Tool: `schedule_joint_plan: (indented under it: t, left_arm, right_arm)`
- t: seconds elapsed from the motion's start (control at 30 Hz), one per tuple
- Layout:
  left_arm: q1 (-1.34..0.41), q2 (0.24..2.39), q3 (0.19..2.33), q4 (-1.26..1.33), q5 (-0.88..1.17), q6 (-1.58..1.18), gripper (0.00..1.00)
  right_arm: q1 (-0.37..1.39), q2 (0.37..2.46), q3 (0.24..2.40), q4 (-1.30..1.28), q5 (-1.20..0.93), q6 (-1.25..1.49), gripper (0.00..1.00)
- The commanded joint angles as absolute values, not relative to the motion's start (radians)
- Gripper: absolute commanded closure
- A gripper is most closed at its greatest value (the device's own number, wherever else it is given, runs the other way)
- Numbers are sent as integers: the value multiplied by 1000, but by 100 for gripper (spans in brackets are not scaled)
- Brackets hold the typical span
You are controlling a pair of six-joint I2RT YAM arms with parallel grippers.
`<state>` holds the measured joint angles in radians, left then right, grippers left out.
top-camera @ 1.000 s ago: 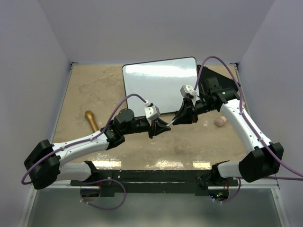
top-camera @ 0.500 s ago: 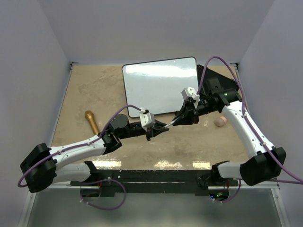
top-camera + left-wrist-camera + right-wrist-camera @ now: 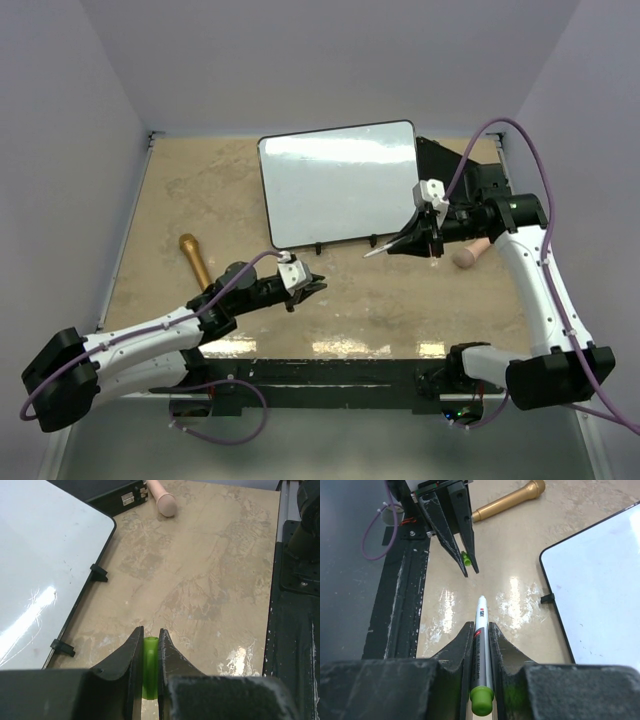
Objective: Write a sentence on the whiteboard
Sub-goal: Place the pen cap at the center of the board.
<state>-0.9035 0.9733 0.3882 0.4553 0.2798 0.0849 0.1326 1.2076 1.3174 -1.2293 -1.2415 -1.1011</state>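
Observation:
My left gripper tilts downward next and brings the green cap down onto the table in front of the board's near edge.
The whiteboard (image 3: pixel 340 185) lies at the back middle of the table, blank, with its two small black feet on its near edge. My right gripper (image 3: pixel 398 246) hovers just off the board's near right corner, shut on a white and grey marker (image 3: pixel 482 640). The marker has a green rear end and a bare tip pointing left. My left gripper (image 3: pixel 316 285) is low over the table in front of the board, shut on the marker's green cap (image 3: pixel 150 662). In the right wrist view the left gripper (image 3: pixel 469 571) and cap (image 3: pixel 465 557) sit ahead of the marker's tip.
A gold microphone-shaped object (image 3: pixel 195 258) lies at the left. A pink cylinder (image 3: pixel 468 255) rests right of the board, beside a black case (image 3: pixel 452 165) at the back right. The black base rail (image 3: pixel 295 605) runs along the near edge.
The two grippers, close together a second ago, have drawn apart. The left one pulled back toward the near left with the green cap. The right one moved right with the uncapped marker.

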Motion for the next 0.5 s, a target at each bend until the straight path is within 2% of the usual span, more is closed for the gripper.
schedule_joint_plan:
  t: [0.0, 0.47]
  left_arm:
    - [-900, 933, 364, 492, 253, 51, 100]
    - [-937, 844, 290, 506, 218, -17, 100]
  right_arm:
    - [118, 1206, 1377, -1249, -1224, -1115, 100]
    - [107, 1239, 1446, -1247, -1197, -1109, 100]
